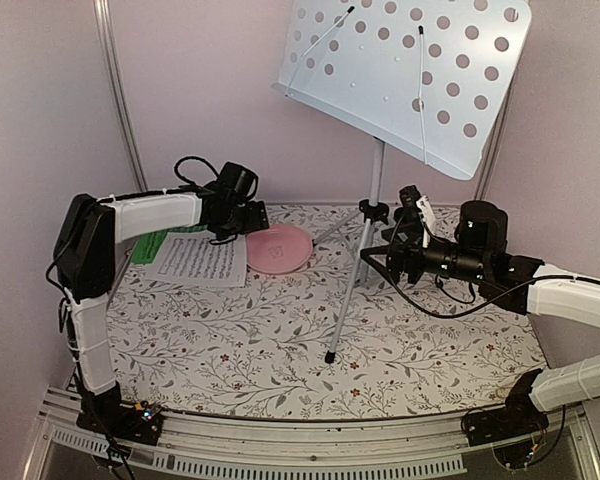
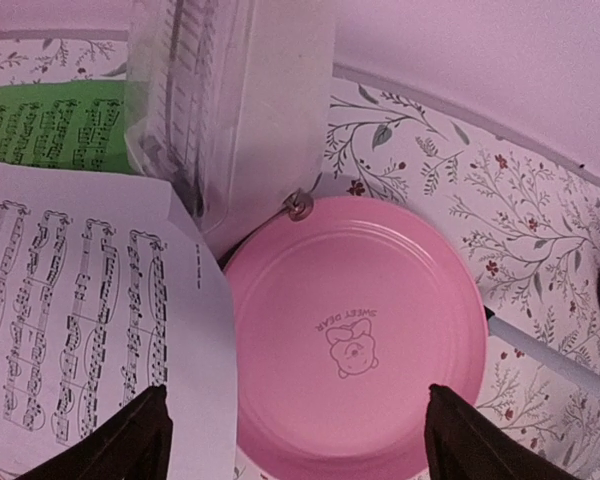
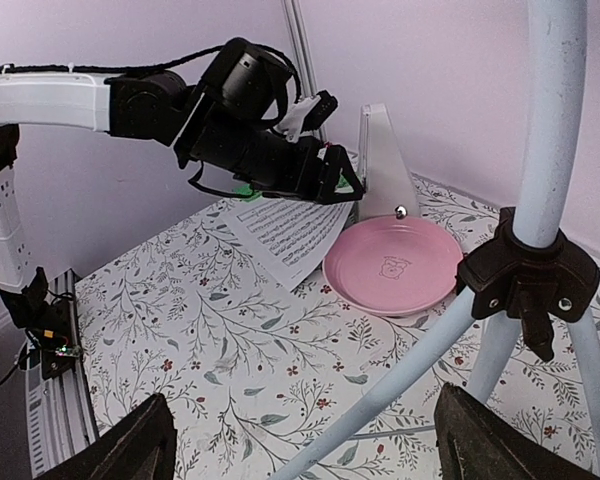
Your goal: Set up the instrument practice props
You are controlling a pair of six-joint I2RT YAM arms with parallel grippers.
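The left gripper moves down to the white sheet's edge (image 1: 243, 266) (image 2: 226, 384) beside the pink plate next, since that edge runs between my open fingers.
The pale blue-grey perforated music stand (image 1: 410, 75) stands on its silver tripod (image 1: 365, 235) at the back right, its desk bare. The white sheet (image 1: 195, 262) lies flat at the back left, partly over the green sheet (image 1: 152, 245). The white pyramid metronome (image 3: 384, 165) stands upright behind the pink plate and shows close in the left wrist view (image 2: 250, 100). My left gripper (image 2: 300, 450) is open and empty, hovering over the plate next to the metronome. My right gripper (image 3: 310, 455) is open, with a tripod leg (image 3: 420, 345) running between its jaws, untouched.
The pink plate (image 1: 278, 248) sits on the floral tablecloth between the sheets and the tripod, touching the white sheet's edge (image 2: 195, 330). Pink walls close in at the back and on both sides. A metal pole (image 1: 120, 95) rises at the back left.
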